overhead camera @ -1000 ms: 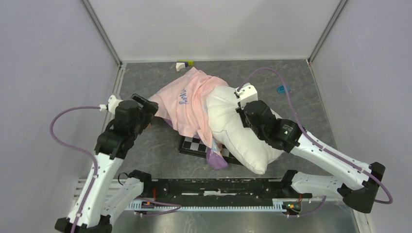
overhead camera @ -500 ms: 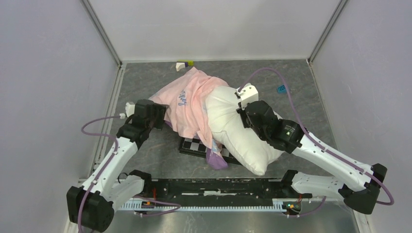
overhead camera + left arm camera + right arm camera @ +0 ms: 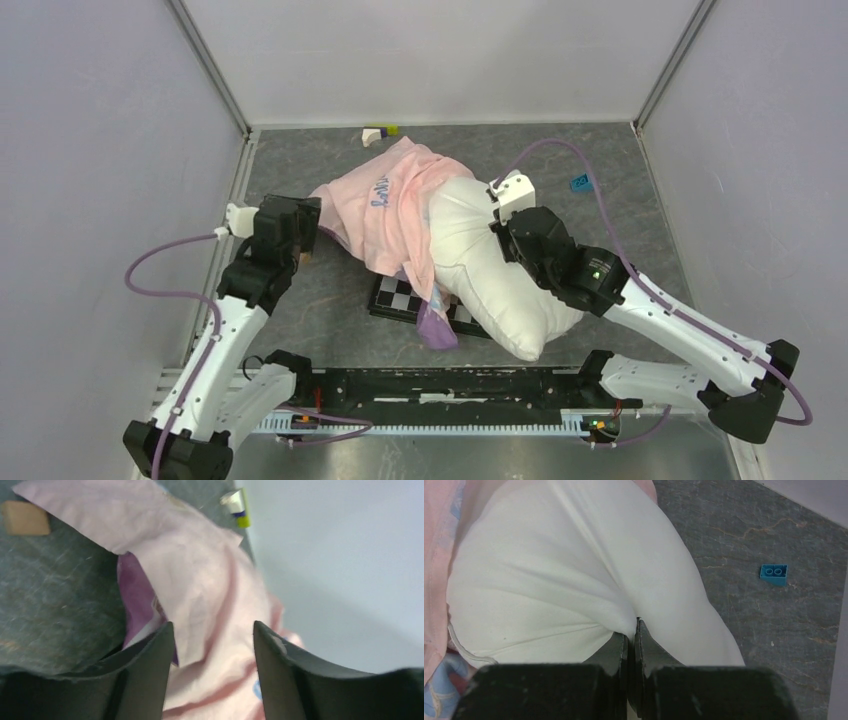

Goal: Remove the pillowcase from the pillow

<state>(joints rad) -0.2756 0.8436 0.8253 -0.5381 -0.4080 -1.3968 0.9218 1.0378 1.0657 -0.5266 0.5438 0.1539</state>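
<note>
My right gripper pulls toward the blue brick [image 3: 582, 183] next, before it releases the pillow. The brick lies to its right in the top view, opposite the pillowcase [image 3: 385, 215].
The white pillow [image 3: 490, 270] lies slanted mid-table, its far end still inside the pale pink pillowcase [image 3: 385, 215], whose purple trim [image 3: 436, 327] hangs at the near side. My right gripper [image 3: 631, 630] is shut on a pinch of the pillow's white fabric [image 3: 574, 570]; in the top view it [image 3: 500, 225] sits on the pillow's upper right side. My left gripper [image 3: 214, 632] is open and empty, its fingers either side of the pillowcase [image 3: 200, 590]. In the top view it [image 3: 305, 215] is at the pillowcase's left edge.
A black-and-white checkered board [image 3: 400, 298] lies under the pillow and case. A small white and yellow object [image 3: 377, 133] sits at the back wall. A blue brick [image 3: 579, 182] lies at the right, also in the right wrist view [image 3: 773, 573]. A tan block [image 3: 25, 524] lies by the left gripper.
My left arm swung in toward the pillowcase's left edge, then drew back a little to the left. The pillowcase's left flap has shifted slightly. The right gripper keeps its pinch on the pillow.
</note>
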